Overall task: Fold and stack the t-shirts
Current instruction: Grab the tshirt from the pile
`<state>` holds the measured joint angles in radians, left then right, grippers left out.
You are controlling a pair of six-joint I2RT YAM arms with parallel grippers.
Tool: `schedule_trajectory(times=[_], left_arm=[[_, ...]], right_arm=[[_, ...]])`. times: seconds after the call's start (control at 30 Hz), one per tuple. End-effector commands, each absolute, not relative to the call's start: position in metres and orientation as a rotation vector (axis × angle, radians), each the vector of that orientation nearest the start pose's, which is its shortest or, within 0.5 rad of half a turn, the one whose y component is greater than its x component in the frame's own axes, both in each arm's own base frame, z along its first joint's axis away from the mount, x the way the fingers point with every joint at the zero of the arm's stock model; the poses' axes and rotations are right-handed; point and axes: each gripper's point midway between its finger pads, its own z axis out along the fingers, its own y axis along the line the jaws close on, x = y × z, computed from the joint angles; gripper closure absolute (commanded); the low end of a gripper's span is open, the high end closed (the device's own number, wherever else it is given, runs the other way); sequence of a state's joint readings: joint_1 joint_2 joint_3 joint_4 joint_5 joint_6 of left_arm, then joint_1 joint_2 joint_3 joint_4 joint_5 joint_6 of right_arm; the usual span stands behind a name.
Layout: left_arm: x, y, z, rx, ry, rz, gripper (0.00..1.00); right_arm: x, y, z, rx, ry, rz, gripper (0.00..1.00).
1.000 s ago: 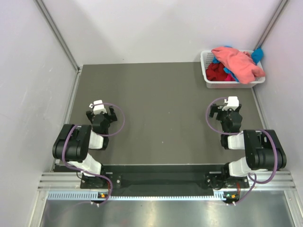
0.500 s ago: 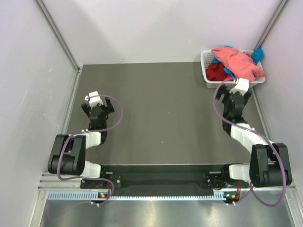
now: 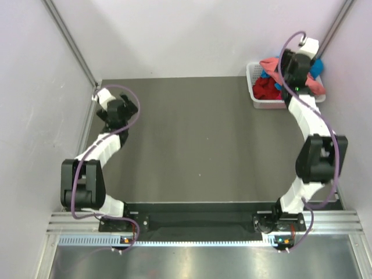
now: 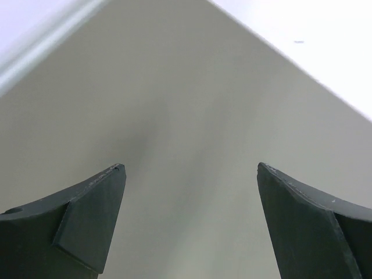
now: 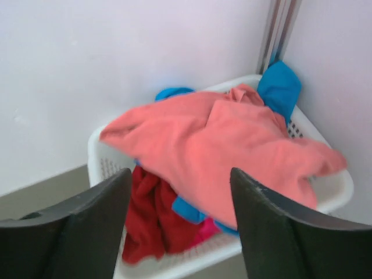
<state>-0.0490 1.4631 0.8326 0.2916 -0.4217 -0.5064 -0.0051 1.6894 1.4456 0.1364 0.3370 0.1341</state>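
Note:
The bare tabletop has plenty of room below my left gripper and to its right in the top view, so I need to lower the gripper that way to pinch the salmon-pink shirt [image 5: 232, 139] there.
The t-shirts lie heaped in a white slotted basket [image 3: 253, 74] at the table's far right corner. The salmon-pink shirt [image 5: 232, 139] is on top and drapes over the rim; part of it shows in the top view [image 3: 271, 63]. A dark red shirt [image 5: 148, 215] [image 3: 266, 88] and a bright blue one [image 5: 280, 84] [image 3: 317, 67] lie under it. My right gripper [image 5: 180, 174] [image 3: 294, 71] is open and empty, hanging above the heap and apart from it. My left gripper [image 4: 190, 168] [image 3: 119, 106] is open and empty over bare table at the far left.
The dark grey table [image 3: 192, 139] is walled in by white panels. An aluminium rail [image 3: 72, 43] runs along the left wall near my left gripper. The basket rim [image 5: 99, 154] stands tight against the back and right walls.
Both arms have stretched away from their bases. My right gripper rose and moved out over the basket. My left gripper moved toward the far left edge of the table.

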Motion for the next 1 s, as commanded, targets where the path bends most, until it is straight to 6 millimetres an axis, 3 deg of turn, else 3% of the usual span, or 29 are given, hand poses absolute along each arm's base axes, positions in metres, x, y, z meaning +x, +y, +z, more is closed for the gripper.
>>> schedule_trajectory(times=[0.0, 0.03, 0.07, 0.1, 0.13, 0.17, 0.2, 0.23, 0.27, 0.3, 0.37, 0.4, 0.47, 0.53, 0.57, 0.6, 0.73, 0.8, 0.87, 0.9, 0.97], left_arm=[[0.448, 0.008, 0.151, -0.696, 1.938, -0.158, 0.01], [0.449, -0.001, 0.149, -0.689, 1.942, -0.223, 0.01], [0.448, 0.007, 0.147, -0.737, 1.923, -0.272, 0.01], [0.457, 0.006, 0.163, -0.777, 1.83, -0.43, 0.01], [0.449, 0.0, 0.15, -0.789, 1.829, -0.527, 0.01], [0.45, -0.006, 0.157, -0.834, 1.774, -0.654, 0.01], [0.457, -0.007, 0.176, -0.78, 1.677, -0.751, 0.01], [0.455, -0.01, 0.173, -0.78, 1.674, -0.799, 0.01], [0.458, -0.015, 0.176, -0.764, 1.671, -0.832, 0.07], [0.459, -0.024, 0.167, -0.746, 1.722, -0.878, 0.12], [0.468, -0.029, 0.178, -0.703, 1.729, -0.909, 0.19], [0.469, -0.032, 0.178, -0.693, 1.732, -0.925, 0.23], [0.47, -0.034, 0.183, -0.653, 1.734, -0.921, 0.24], [0.468, -0.034, 0.18, -0.659, 1.763, -0.892, 0.25], [0.467, -0.033, 0.178, -0.646, 1.774, -0.876, 0.26], [0.466, -0.034, 0.18, -0.636, 1.778, -0.875, 0.26], [0.46, -0.035, 0.173, -0.626, 1.828, -0.85, 0.27], [0.457, -0.037, 0.173, -0.614, 1.843, -0.842, 0.28], [0.455, -0.039, 0.172, -0.6, 1.864, -0.844, 0.29], [0.455, -0.039, 0.173, -0.593, 1.867, -0.843, 0.3], [0.453, -0.042, 0.176, -0.574, 1.872, -0.842, 0.31]], right_arm=[[0.569, -0.083, 0.304, 0.441, 1.679, -0.153, 0.35], [0.573, -0.092, 0.301, 0.477, 1.69, -0.143, 0.39], [0.581, -0.092, 0.318, 0.469, 1.659, -0.11, 0.4], [0.59, -0.095, 0.302, 0.477, 1.695, -0.107, 0.4], [0.594, -0.097, 0.301, 0.488, 1.697, -0.106, 0.39], [0.599, -0.099, 0.309, 0.496, 1.679, -0.102, 0.35], [0.605, -0.101, 0.296, 0.507, 1.7, -0.096, 0.31], [0.608, -0.101, 0.291, 0.523, 1.708, -0.079, 0.29], [0.614, -0.1, 0.301, 0.516, 1.692, -0.06, 0.29], [0.621, -0.097, 0.278, 0.514, 1.751, -0.055, 0.3], [0.632, -0.09, 0.283, 0.496, 1.744, -0.008, 0.34], [0.636, -0.087, 0.274, 0.493, 1.754, -0.002, 0.34], [0.641, -0.084, 0.272, 0.488, 1.75, -0.013, 0.36], [0.646, -0.079, 0.255, 0.491, 1.785, -0.008, 0.38], [0.649, -0.077, 0.256, 0.488, 1.784, 0.004, 0.39], [0.653, -0.075, 0.244, 0.489, 1.805, 0.005, 0.41], [0.659, -0.07, 0.228, 0.497, 1.833, -0.009, 0.5], [0.664, -0.069, 0.225, 0.493, 1.828, -0.008, 0.58], [0.67, -0.068, 0.235, 0.483, 1.807, -0.01, 0.68], [0.673, -0.068, 0.233, 0.485, 1.808, -0.015, 0.78], [0.676, -0.071, 0.252, 0.501, 1.76, -0.026, 0.89]])
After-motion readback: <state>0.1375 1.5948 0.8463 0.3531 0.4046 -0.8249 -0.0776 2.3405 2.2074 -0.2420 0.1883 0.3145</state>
